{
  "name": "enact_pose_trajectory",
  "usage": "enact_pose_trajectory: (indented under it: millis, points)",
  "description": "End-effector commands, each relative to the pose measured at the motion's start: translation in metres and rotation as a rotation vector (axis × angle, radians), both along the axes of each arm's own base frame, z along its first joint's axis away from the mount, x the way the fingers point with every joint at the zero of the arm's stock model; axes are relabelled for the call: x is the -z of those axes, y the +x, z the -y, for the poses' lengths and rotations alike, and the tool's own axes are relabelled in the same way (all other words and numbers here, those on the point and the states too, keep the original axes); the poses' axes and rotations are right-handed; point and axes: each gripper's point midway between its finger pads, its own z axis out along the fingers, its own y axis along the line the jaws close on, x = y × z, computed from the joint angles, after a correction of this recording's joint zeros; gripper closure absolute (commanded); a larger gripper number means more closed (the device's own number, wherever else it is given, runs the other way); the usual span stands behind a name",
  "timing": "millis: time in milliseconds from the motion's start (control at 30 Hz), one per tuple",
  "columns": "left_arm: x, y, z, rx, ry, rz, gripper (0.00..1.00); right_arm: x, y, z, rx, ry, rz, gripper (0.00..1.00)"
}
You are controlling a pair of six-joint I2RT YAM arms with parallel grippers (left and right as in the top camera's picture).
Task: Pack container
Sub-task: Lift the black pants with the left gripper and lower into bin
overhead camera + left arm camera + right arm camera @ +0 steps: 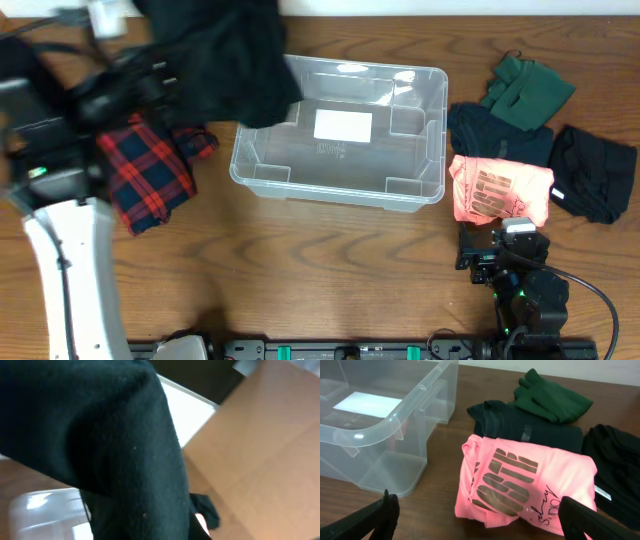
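Note:
The robot's left gripper should next carry the black garment [232,60] down onto the empty bottom of the container, which is below it and to its right in the overhead view, and let go of it there.
The clear plastic container [335,190] stands mid-table with a white label [343,125] on its base and nothing inside. My left gripper [160,75] is blurred and holds a black garment [232,60] in the air over the container's back left corner. In the left wrist view this garment [115,445] covers the left and middle of the frame and hides the fingers; a bit of the container [40,510] shows below. My right gripper [480,520] is open and empty, low over the table just in front of a folded pink shirt [520,485]. The container's corner [380,425] is to its left.
A red plaid garment [150,175] lies left of the container. Right of it lie a dark folded garment [495,130], a green one [525,90], a black one [595,170] and the pink shirt [500,190].

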Motion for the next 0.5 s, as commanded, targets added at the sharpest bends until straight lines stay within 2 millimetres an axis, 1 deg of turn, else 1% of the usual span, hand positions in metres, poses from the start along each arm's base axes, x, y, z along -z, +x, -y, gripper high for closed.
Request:
enact_pose_trajectory:
  millis: [0, 100, 167, 267, 367, 467]
  points:
    - [-0.001, 0.009, 0.046, 0.014, -0.016, -0.037, 0.94, 0.0, 0.0, 0.001, 0.004, 0.0, 0.003, 0.01]
    - [0.028, 0.016, 0.092, 0.095, 0.001, -0.112, 0.94, 0.0, 0.0, 0.001, 0.004, 0.0, 0.003, 0.01]
    - [0.05, 0.022, 0.114, 0.126, 0.016, -0.165, 0.94, 0.0, 0.0, 0.001, 0.004, 0.0, 0.003, 0.01]
    - [0.092, 0.036, 0.14, 0.15, 0.046, -0.253, 0.94, 0.0, 0.0, 0.001, 0.004, 0.0, 0.003, 0.01]
    - [0.132, 0.047, 0.156, 0.174, 0.067, -0.341, 0.94, 0.0, 0.0, 0.001, 0.004, 0.0, 0.003, 0.01]
    - [0.168, 0.057, 0.16, 0.175, 0.08, -0.423, 0.94, 0.0, 0.0, 0.001, 0.004, 0.0, 0.003, 0.01]
